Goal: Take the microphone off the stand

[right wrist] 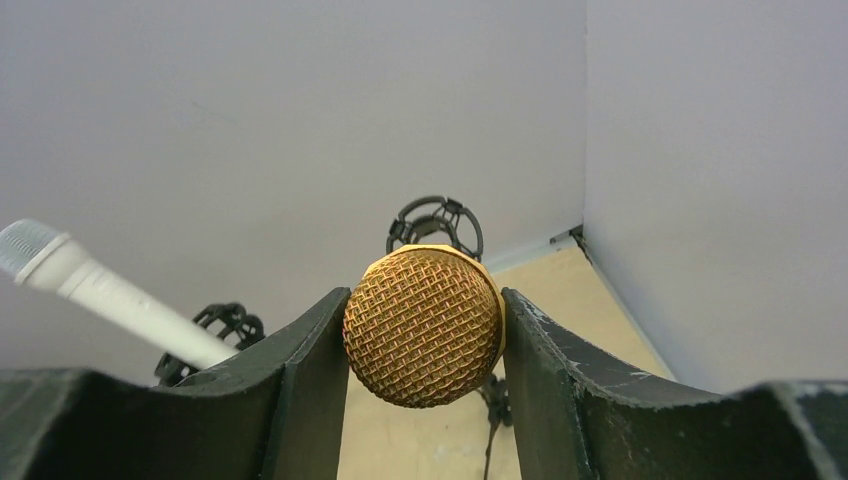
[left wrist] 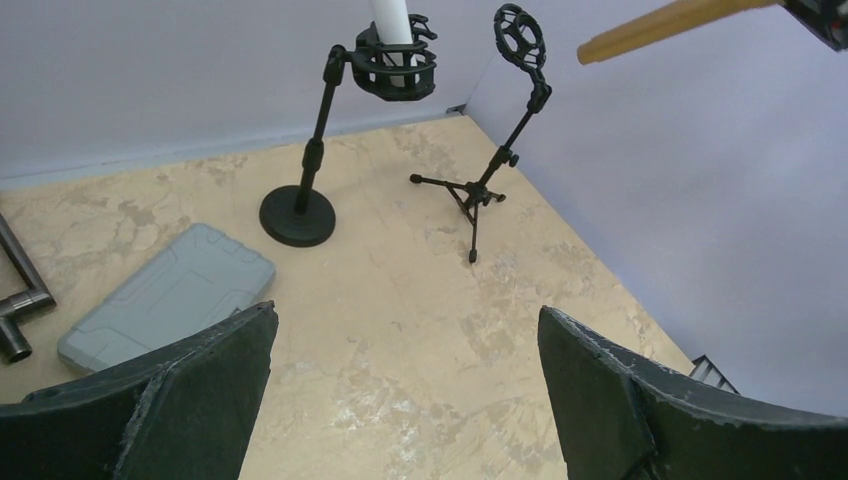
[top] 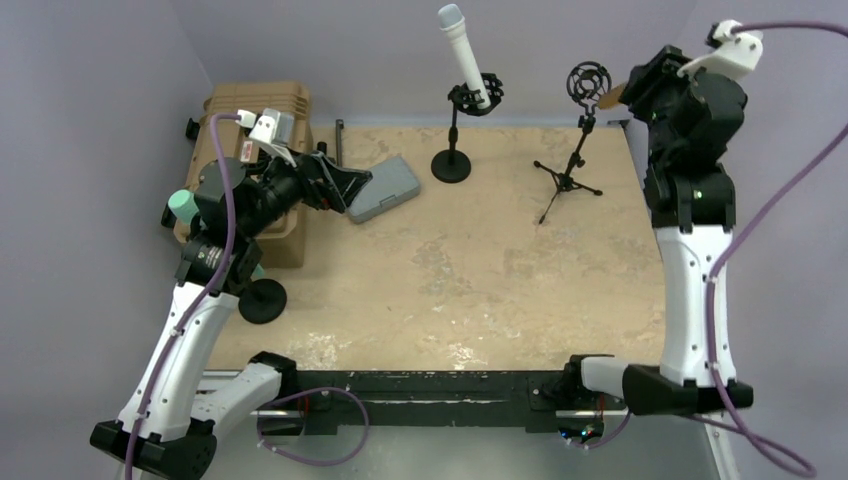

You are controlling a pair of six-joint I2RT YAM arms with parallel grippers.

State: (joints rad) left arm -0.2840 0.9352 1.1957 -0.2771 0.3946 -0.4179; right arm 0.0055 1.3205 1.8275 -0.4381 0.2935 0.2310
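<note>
My right gripper should next swing back and down to the bare middle of the tabletop, below and to its left in the top view, and let go of the microphone.
My right gripper is shut on the mesh head of a gold microphone, held up in the air at the back right. Its gold handle points toward the empty shock mount of the black tripod stand and is apart from it. The left wrist view shows that handle clear of the mount. A white microphone sits tilted in the round-base stand. My left gripper hangs open over the table's left side, nothing between its fingers.
A grey flat case lies just beyond the left gripper. A tan hard case stands at the far left, a metal pipe beside it. A black round base sits near the left arm. Walls close the back and right.
</note>
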